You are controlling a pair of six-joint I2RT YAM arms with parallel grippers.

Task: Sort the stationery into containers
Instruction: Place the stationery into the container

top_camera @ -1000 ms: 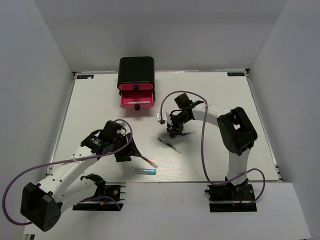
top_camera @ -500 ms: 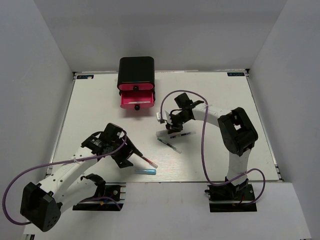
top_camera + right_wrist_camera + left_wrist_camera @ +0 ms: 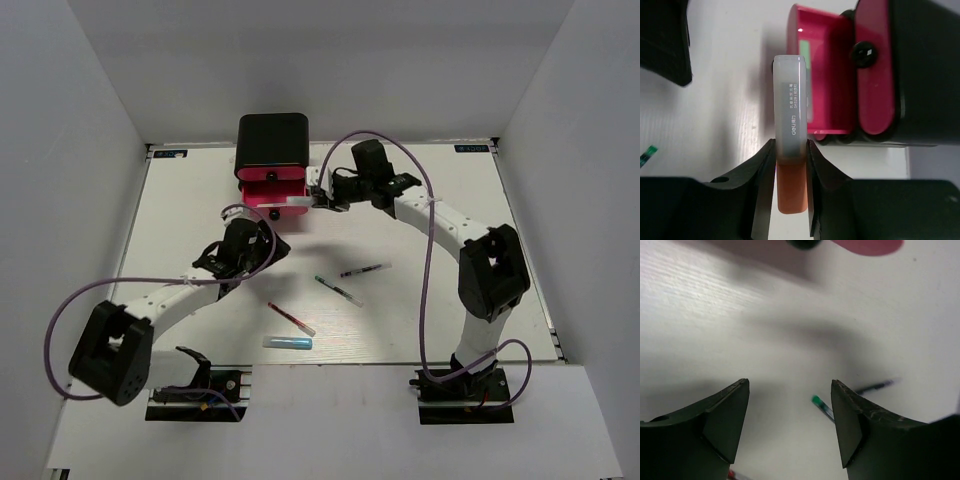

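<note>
I should move my right gripper outward and down over the bare bottom of the open drawer next and let go of the marker, because that part of the drawer beside the pale item is empty.
My right gripper (image 3: pixel 790 170) is shut on the orange-tipped grey marker (image 3: pixel 790 125), held level over the front edge of the open bottom pink drawer (image 3: pixel 822 75) of the black cabinet (image 3: pixel 272 138). From the top view, this marker (image 3: pixel 297 201) hangs over the drawer's front edge. My left gripper (image 3: pixel 266 240) stands open and empty above the table below the drawer; its view shows a green pen (image 3: pixel 822 407) and a thin dark pen (image 3: pixel 875 386) beyond its fingers. On the table lie the dark pen (image 3: pixel 364 270), green pen (image 3: pixel 338 290), thin red pen (image 3: pixel 290 318) and light blue marker (image 3: pixel 287 342).
A pale item lies inside the open drawer (image 3: pixel 806 52). A closed drawer front with its black knob (image 3: pixel 863 51) sits above the open one. The left arm's black link (image 3: pixel 665 40) is close to the held marker. White walls enclose the table on three sides.
My right gripper closed on the marker at mid-table and carried it up to the open drawer. My left arm swung from beside the red pen toward the drawer.
</note>
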